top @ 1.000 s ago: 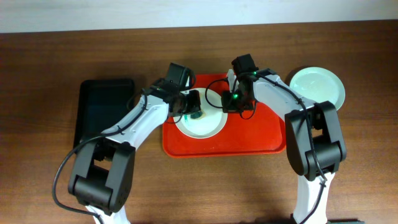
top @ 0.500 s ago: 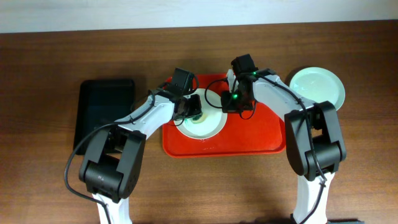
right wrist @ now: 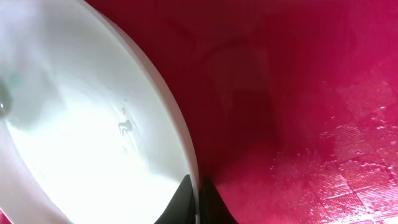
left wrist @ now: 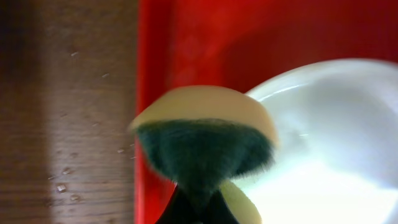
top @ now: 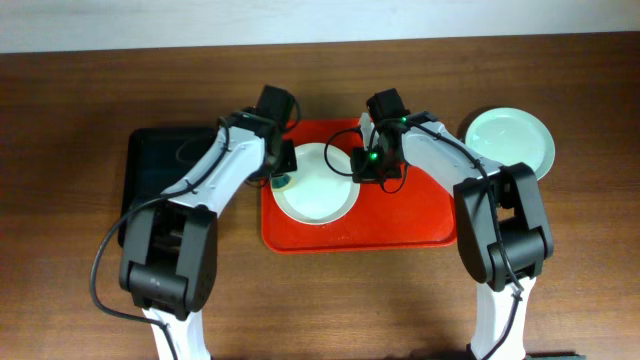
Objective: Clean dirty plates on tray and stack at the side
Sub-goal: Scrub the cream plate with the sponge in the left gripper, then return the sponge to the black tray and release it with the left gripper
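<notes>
My left gripper holds the sponge, and the plate's side shows plain white. I will move the gripper to the left in the overhead view, onto the black tray (top: 157, 168), and let go of the sponge.
A white plate (top: 318, 190) lies on the left half of the red tray (top: 410, 215). My right gripper (top: 361, 165) is shut on the plate's right rim; in the right wrist view its fingertips (right wrist: 196, 194) pinch the thin edge of the plate (right wrist: 81, 130) over the tray (right wrist: 298, 93). My left gripper (top: 284, 172) is shut on a yellow sponge with a dark green scrub face (left wrist: 205, 134). The sponge hangs over the tray's left rim (left wrist: 149, 74), beside the plate's left edge (left wrist: 329, 143). A second, pale mint plate (top: 509, 140) rests on the table at the right, off the tray.
A narrow black tray (top: 165, 180) sits on the wooden table left of the red tray. Bare wood (left wrist: 62, 124) with a few droplets shows just left of the red rim. The light wall runs along the table's far edge.
My left gripper has carried the sponge from over the plate leftward to the tray's left rim. The right gripper has kept its hold on the plate's rim.
</notes>
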